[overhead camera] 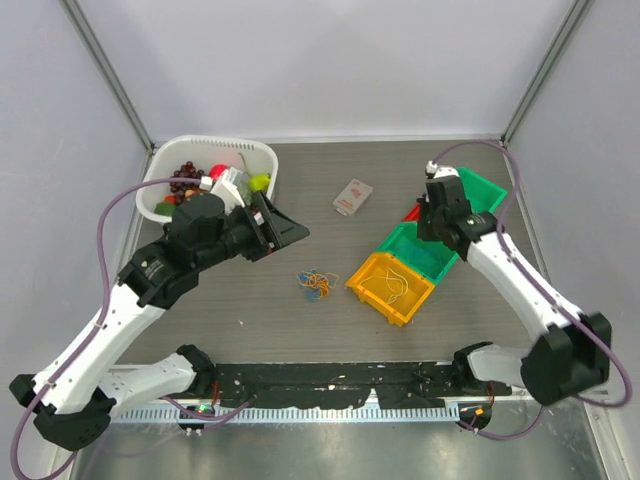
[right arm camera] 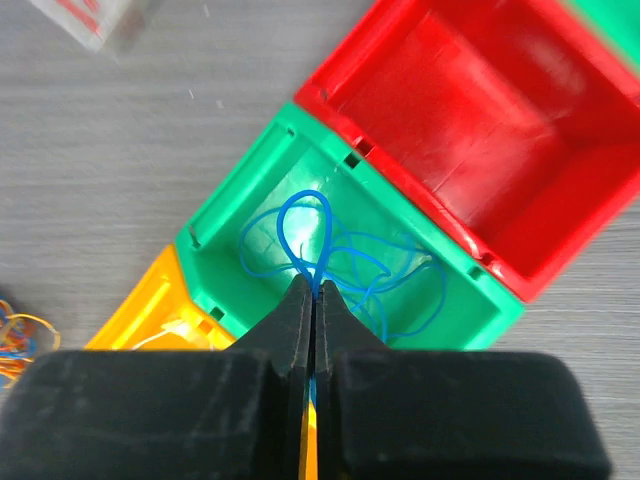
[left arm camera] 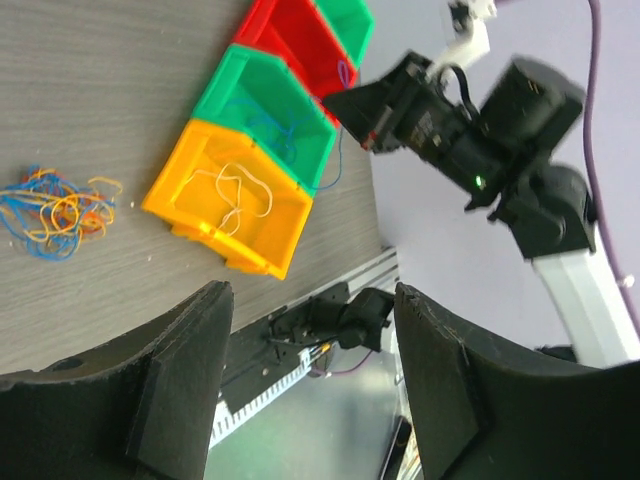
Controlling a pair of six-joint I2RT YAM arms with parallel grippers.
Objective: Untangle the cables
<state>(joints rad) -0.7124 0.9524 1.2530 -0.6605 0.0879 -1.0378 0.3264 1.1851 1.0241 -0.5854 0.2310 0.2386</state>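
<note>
My right gripper moves down to the green bin (overhead camera: 420, 250) beside the yellow one next and releases the thin blue cable among matching blue loops.
A small tangle of blue and orange-yellow cables (overhead camera: 318, 283) (left arm camera: 55, 210) lies on the table between the arms. My right gripper (right arm camera: 313, 290) (overhead camera: 425, 218) is shut on a blue cable (right arm camera: 305, 232), whose loops hang down into the green bin (right arm camera: 250, 190) (overhead camera: 420, 250). More blue cable lies in that bin. A white cable (left arm camera: 238, 195) rests in the yellow bin (overhead camera: 390, 288) (left arm camera: 190, 170). Left of the tangle, my left gripper (overhead camera: 288, 232) (left arm camera: 310, 295) hovers above the table, open, with nothing between its fingers.
A red bin (right arm camera: 480, 130) (left arm camera: 295, 40) and a second green bin (overhead camera: 482, 190) continue the row behind the first green one. A white basket (overhead camera: 190, 148) of assorted items stands back left. A small packet (overhead camera: 352, 197) lies mid-table.
</note>
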